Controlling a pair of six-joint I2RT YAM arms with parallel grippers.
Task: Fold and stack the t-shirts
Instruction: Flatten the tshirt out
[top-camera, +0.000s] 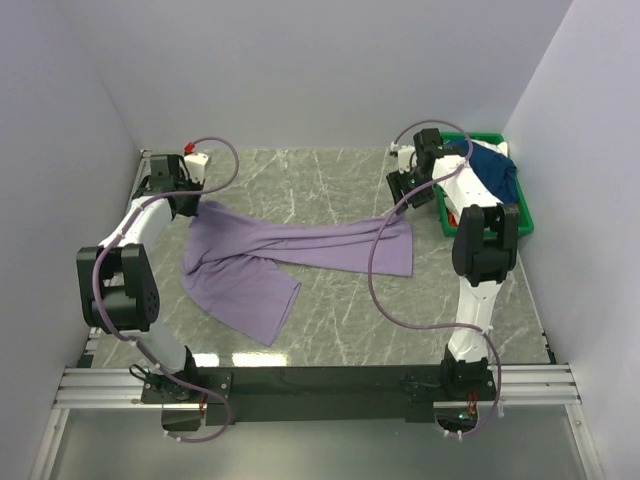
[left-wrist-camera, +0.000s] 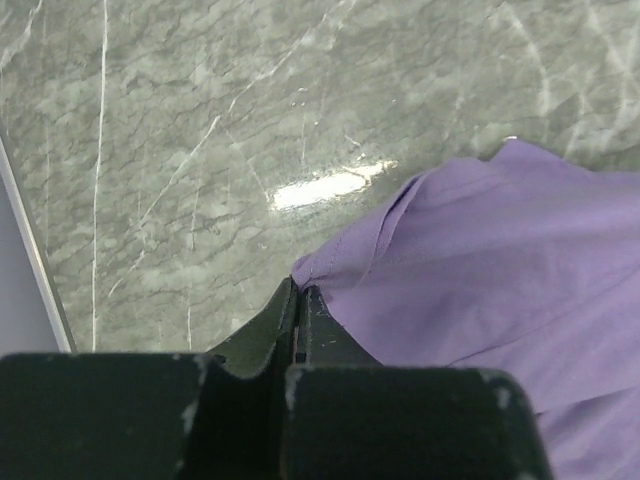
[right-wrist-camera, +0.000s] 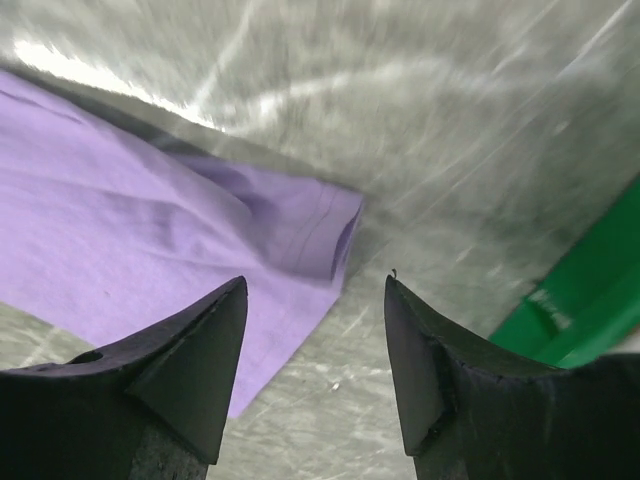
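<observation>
Next, my right gripper lowers its open fingers astride the edge of the shirt's far corner (right-wrist-camera: 338, 212) by the green bin and closes them, since that corner lies just below.
A lavender t-shirt (top-camera: 300, 245) lies stretched across the marble table (top-camera: 330, 180) from the back left to right of centre, with a loose part folded toward the front. My left gripper (top-camera: 197, 206) is shut on the shirt's left corner; in the left wrist view the fingertips (left-wrist-camera: 298, 288) pinch the cloth's edge (left-wrist-camera: 480, 260). My right gripper (top-camera: 403, 190) hovers open just above the shirt's right end. In the right wrist view its jaws (right-wrist-camera: 315, 285) stand apart and empty over the sleeve hem (right-wrist-camera: 300, 230). A navy t-shirt (top-camera: 495, 165) lies in the bin.
A green plastic bin (top-camera: 524, 222) stands at the back right against the wall; its corner (right-wrist-camera: 590, 300) shows close to my right fingers. White and orange cloth (top-camera: 455, 212) shows in it under the navy shirt. Walls close in the table on three sides.
</observation>
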